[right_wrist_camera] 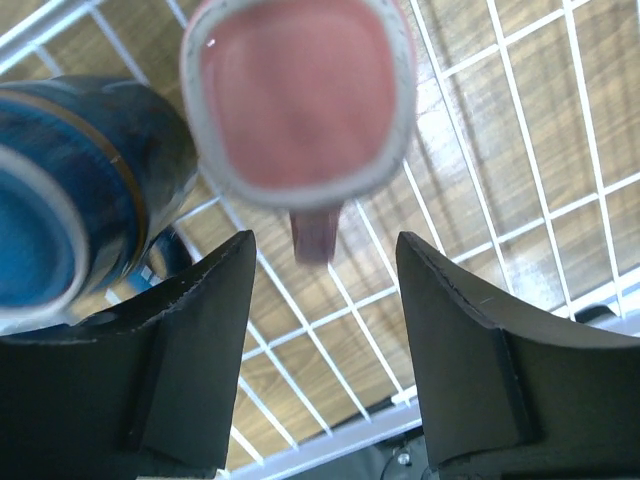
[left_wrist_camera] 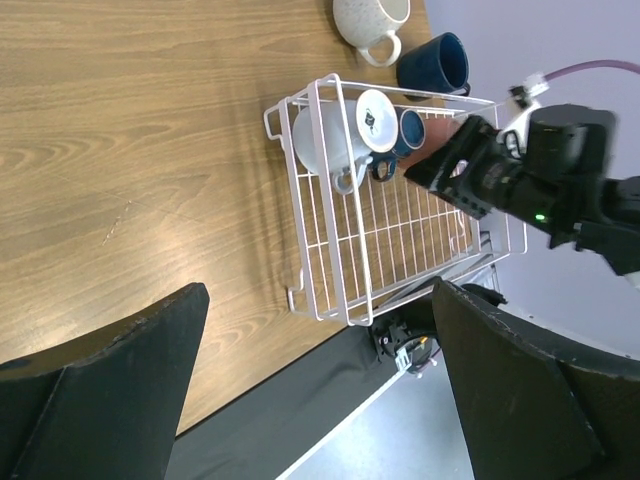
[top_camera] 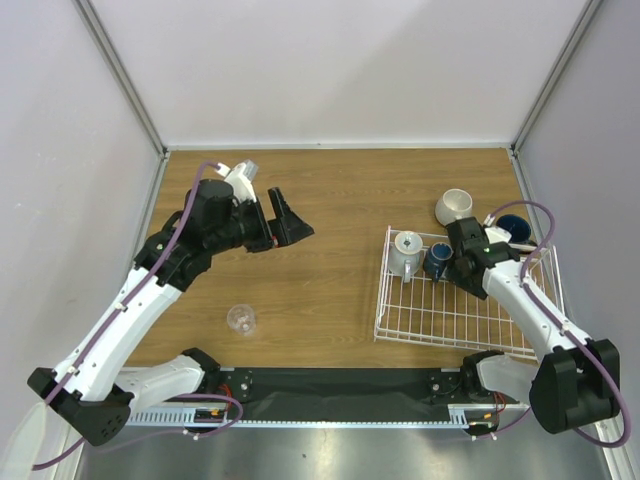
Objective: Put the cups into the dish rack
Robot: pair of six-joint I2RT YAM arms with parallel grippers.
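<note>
The small clear glass stands outside the rack (top_camera: 440,320), so I should tilt my left gripper downward and bring it back and down onto the glass's rim (top_camera: 247,311) to close.
The white wire dish rack (top_camera: 440,320) sits at the right. A pale grey-blue mug (top_camera: 407,252) and a dark blue mug (top_camera: 437,262) are at its far end. My right gripper (top_camera: 458,272) is to the right of them, open. In the right wrist view it (right_wrist_camera: 325,300) is just short of a reddish-pink cup (right_wrist_camera: 300,95) resting on the rack wires (right_wrist_camera: 440,250), handle toward the jaws, next to the dark blue mug (right_wrist_camera: 70,200). A cream-white mug (top_camera: 455,207) and another dark blue mug (top_camera: 513,228) stand behind the rack. A small clear glass (top_camera: 241,319) stands left of centre. My left gripper (top_camera: 285,228) is open and empty, raised.
The left wrist view shows the rack (left_wrist_camera: 400,240), the pale mug (left_wrist_camera: 330,140), the cream mug (left_wrist_camera: 365,20), the outer blue mug (left_wrist_camera: 435,65) and the right arm (left_wrist_camera: 560,170). Grey walls enclose the wooden table (top_camera: 330,190). A black strip runs along the near edge (top_camera: 330,385).
</note>
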